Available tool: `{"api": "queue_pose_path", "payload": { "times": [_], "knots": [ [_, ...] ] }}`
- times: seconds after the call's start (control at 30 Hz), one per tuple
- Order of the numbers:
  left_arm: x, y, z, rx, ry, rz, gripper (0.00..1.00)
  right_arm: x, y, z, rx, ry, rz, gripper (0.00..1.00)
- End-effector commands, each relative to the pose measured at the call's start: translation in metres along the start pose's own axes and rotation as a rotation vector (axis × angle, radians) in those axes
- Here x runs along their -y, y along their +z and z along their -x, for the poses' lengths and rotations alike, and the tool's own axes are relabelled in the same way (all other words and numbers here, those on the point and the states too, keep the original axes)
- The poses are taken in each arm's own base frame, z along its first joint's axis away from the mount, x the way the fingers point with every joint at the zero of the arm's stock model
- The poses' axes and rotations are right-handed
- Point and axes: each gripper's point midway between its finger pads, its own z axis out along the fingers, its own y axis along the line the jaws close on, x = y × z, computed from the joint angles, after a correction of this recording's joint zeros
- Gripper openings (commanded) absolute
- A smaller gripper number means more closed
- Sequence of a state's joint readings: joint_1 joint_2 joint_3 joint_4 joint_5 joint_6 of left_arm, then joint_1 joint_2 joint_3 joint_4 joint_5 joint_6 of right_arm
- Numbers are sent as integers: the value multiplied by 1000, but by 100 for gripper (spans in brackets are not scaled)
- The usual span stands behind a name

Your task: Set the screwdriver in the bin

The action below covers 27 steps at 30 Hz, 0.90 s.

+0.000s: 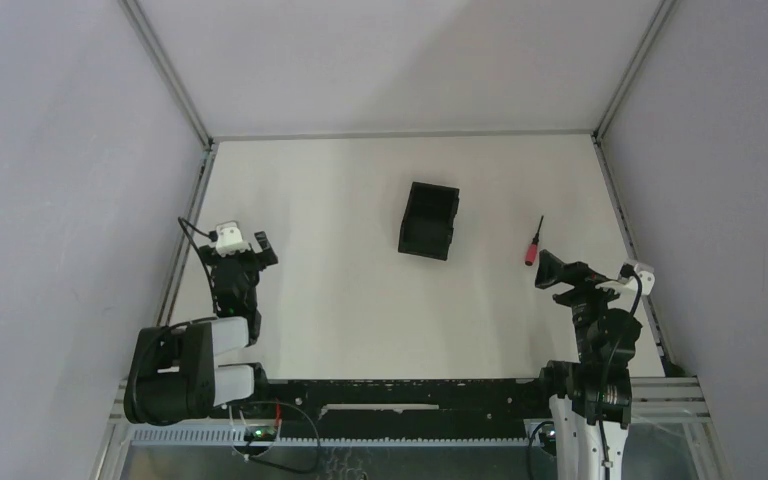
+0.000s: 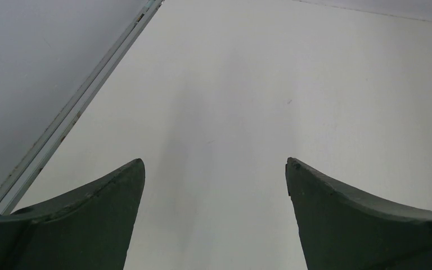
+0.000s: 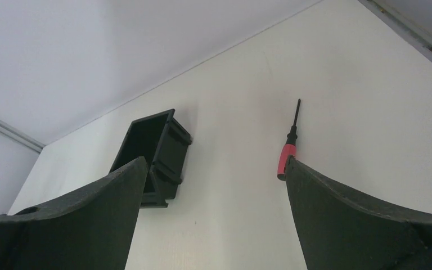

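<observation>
The screwdriver's handle lies flat, so next my right gripper needs to move outward over the screwdriver, tip its fingers downward, go down and close on the handle's shaft-side end (image 1: 534, 245) (image 3: 290, 144).
The screwdriver (image 1: 534, 243), red handle and thin dark shaft, lies flat on the white table at the right, shaft pointing away. It also shows in the right wrist view (image 3: 287, 149), just beyond my right finger's tip. The black bin (image 1: 429, 220) stands near the table's middle, and shows in the right wrist view (image 3: 157, 149) behind my left finger. My right gripper (image 1: 552, 271) is open and empty, just short of the screwdriver's handle; in its own view (image 3: 214, 169) the jaws stand wide apart. My left gripper (image 1: 247, 246) is open and empty at the far left over bare table (image 2: 214, 166).
A metal frame rail (image 1: 188, 235) runs along the table's left edge, close to my left gripper, and shows in the left wrist view (image 2: 79, 101). Another rail (image 1: 628, 240) borders the right edge near my right gripper. Grey walls enclose the table.
</observation>
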<state>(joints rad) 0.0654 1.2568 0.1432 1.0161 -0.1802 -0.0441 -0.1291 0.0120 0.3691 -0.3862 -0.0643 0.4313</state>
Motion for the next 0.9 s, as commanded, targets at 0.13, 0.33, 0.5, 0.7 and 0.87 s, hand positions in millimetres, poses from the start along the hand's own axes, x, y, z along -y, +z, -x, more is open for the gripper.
{"api": "queue_pose_path", "payload": {
  "times": [0.13, 0.33, 0.5, 0.7, 0.87],
  "knots": [
    [4, 11, 31, 88, 2, -6, 100, -2, 2, 47, 181, 129, -56, 100],
    [4, 11, 31, 88, 2, -6, 100, -69, -5, 100, 249, -9, 215, 100],
    [5, 11, 31, 89, 1, -8, 100, -89, 27, 137, 108, -78, 171, 100],
    [5, 11, 31, 89, 1, -7, 100, -61, 104, 125, -338, -104, -119, 100],
    [5, 11, 31, 88, 1, -8, 100, 9, 152, 39, -755, -232, -406, 100]
  ]
}}
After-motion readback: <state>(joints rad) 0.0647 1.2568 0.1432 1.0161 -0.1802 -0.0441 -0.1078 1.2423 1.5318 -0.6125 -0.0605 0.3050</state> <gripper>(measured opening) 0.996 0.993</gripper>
